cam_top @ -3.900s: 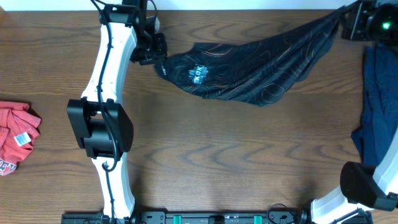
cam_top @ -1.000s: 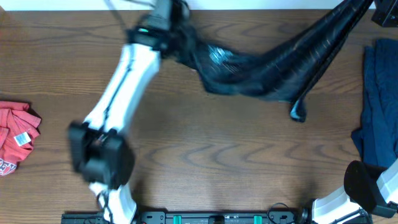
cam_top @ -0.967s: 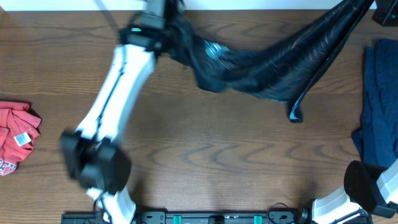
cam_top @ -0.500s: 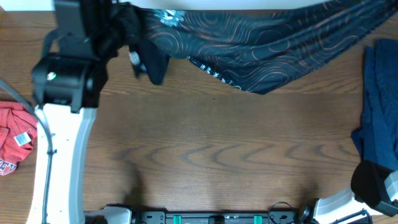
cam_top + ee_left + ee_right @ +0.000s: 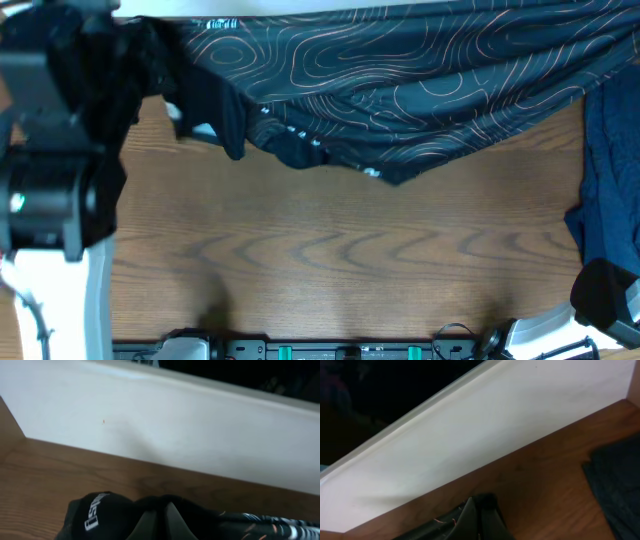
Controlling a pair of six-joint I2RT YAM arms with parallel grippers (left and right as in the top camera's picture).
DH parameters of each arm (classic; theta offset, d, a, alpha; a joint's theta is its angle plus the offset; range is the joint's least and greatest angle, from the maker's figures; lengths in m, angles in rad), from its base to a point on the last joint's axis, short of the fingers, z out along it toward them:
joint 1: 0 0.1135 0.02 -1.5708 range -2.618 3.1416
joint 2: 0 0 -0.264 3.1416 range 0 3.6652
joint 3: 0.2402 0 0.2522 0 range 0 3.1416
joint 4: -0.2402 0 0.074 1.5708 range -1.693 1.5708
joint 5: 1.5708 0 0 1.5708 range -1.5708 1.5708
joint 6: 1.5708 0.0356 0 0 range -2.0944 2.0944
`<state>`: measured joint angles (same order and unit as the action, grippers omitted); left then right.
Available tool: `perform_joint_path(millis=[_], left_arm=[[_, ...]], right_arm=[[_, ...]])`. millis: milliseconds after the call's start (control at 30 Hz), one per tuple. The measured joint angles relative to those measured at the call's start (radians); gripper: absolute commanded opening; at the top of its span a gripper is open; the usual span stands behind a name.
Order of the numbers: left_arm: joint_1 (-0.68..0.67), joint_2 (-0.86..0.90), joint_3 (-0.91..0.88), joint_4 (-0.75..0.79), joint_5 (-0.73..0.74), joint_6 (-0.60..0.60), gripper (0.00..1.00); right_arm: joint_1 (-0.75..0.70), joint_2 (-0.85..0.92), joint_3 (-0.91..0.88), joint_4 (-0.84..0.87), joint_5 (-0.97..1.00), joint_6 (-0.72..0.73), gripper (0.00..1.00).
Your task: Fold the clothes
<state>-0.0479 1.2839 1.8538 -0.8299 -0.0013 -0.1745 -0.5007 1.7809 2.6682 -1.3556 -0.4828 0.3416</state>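
The jersey hangs raised and the tabletop is below the robot's right gripper, so the robot needs to lower it toward the left in the overhead view and let go of the end of the jersey.
The black jersey with thin orange contour lines hangs stretched across the far side of the table, its lower edge sagging toward the middle. In the left wrist view my left gripper is shut on a bunched black corner of the jersey that carries a white logo. The left arm looms large at the left of the overhead view. My right gripper is shut on the jersey's other end; it lies outside the overhead view.
A dark blue garment lies heaped at the table's right edge, also seen as dark blue cloth in the right wrist view. A white wall runs along the table's far edge. The right arm's base sits at the bottom right.
The jersey has gone from a sagging bundle to a wide stretched sheet. The left arm has swung left and risen toward the camera, pulling its end of the jersey leftward.
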Motion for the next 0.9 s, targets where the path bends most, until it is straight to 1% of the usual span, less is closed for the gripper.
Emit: perform_joint_path(millis=[100,267,467,700,900], left_arm=[[0.000,-0.063,0.000,-0.006,-0.002,0.000,0.06],[0.002,-0.162,0.000,-0.034,-0.003,0.000,0.06],[0.006,-0.240,0.000,-0.111,-0.006,0.002,0.06],[0.007,-0.233,0.000,-0.142,-0.006,0.012,0.06],[0.007,-0.138,0.001,-0.154,0.015,0.015,0.06]], right_arm=[[0.000,-0.014,0.000,0.013,-0.005,0.000,0.01],[0.000,-0.085,0.000,0.010,-0.008,0.000,0.01],[0.000,-0.175,0.009,-0.082,-0.005,0.000,0.01],[0.000,-0.168,0.013,-0.202,0.045,0.000,0.01],[0.000,-0.120,0.009,-0.285,0.087,-0.001,0.01]])
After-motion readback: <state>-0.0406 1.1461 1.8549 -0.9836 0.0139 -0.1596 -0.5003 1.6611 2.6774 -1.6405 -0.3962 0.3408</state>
